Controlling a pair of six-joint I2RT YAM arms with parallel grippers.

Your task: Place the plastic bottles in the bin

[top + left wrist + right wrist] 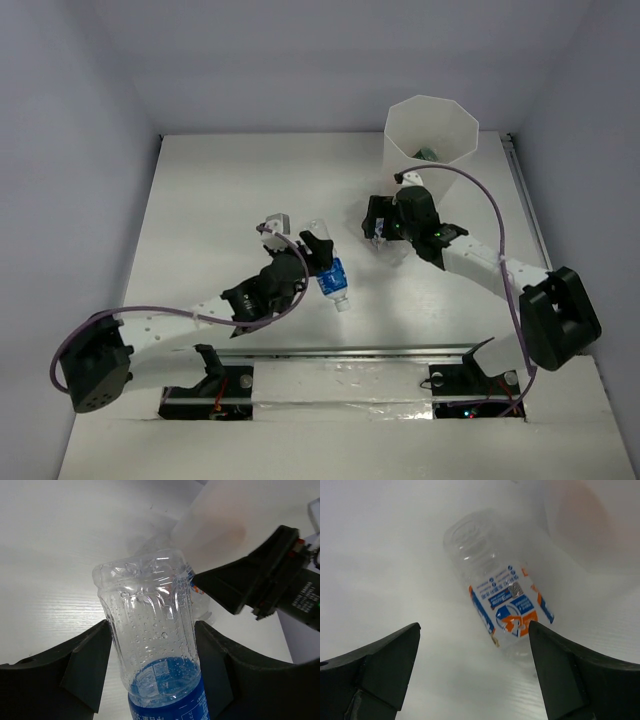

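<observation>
My right gripper is still above the orange, blue and white label (pixel 379 229) (pixel 510 605) of the lying bottle with its fingers. Next it will lower onto the label and close its fingers there.
My left gripper (pixel 310 262) is shut on a clear bottle with a blue label (pixel 327 265) and holds it off the table, cap end toward the near edge. In the left wrist view the bottle (pixel 150 625) is clamped between both fingers of the gripper (pixel 152 647). My right gripper (pixel 381 232) is open just above a second clear bottle (pixel 502 597) with an orange, blue and white label, lying on the table between and beyond its fingers (pixel 395 650). The bin (pixel 432 130) stands upright behind the right gripper.
Something dark lies inside the bin (pixel 425 153). The bin's wall (pixel 585 525) rises close behind the lying bottle. The right arm (pixel 270 580) shows close by in the left wrist view. White walls enclose the table (pixel 200 220) on left, back and right.
</observation>
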